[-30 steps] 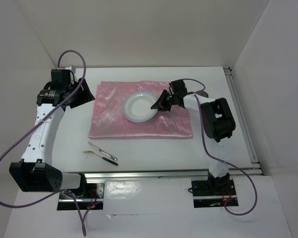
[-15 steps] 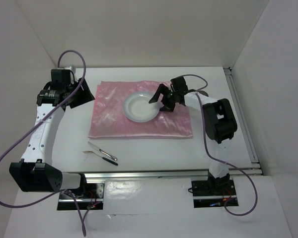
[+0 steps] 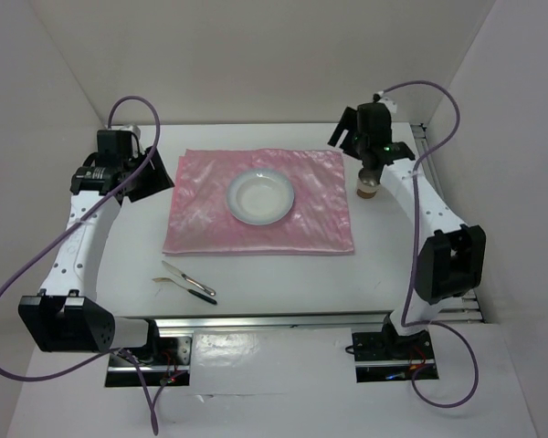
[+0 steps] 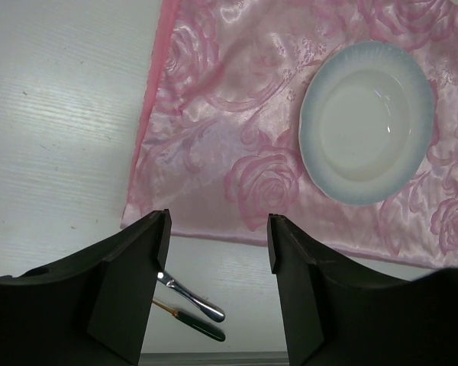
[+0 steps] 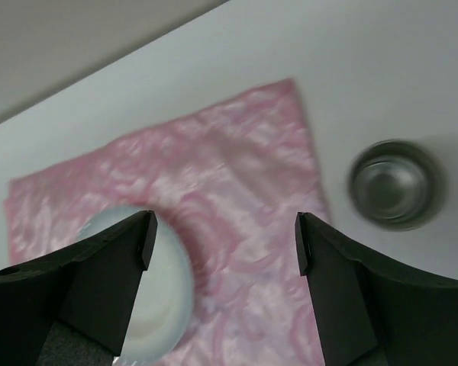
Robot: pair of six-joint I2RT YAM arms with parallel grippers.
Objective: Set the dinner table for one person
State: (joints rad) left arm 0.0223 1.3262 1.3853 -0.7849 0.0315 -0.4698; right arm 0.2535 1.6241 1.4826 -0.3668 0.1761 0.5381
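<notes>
I need to move my right gripper to the right in the top view and down, and close it on the cup's rim farthest from the cloth [image 5: 440,184], because the cup's opening faces up.
On the white dinner table [image 3: 119,246] lies a pink shiny cloth [image 3: 205,214] with a white plate [image 3: 260,196] on its middle. My right gripper [image 3: 361,146] hovers high at the back right, open and empty, over the cloth's right edge [image 5: 237,191] and next to a small cup [image 3: 369,189]. The right wrist view shows the cup [image 5: 397,183] standing on the bare table and part of the plate [image 5: 156,293]. My left gripper [image 3: 151,175] hangs open and empty off the cloth's left side. From its wrist I see the plate [image 4: 366,122] and the cloth [image 4: 237,114].
A silver utensil [image 3: 176,273] and a dark-handled one [image 3: 201,294] lie on the table near the front left, also seen as the silver handle [image 4: 195,300] and dark handle [image 4: 198,326]. White walls close three sides; a metal rail [image 3: 283,319] runs along the front.
My right gripper opened off the plate's right rim, then rose and swung to the back right, above the cup. The plate stays on the cloth. The left arm has not moved.
</notes>
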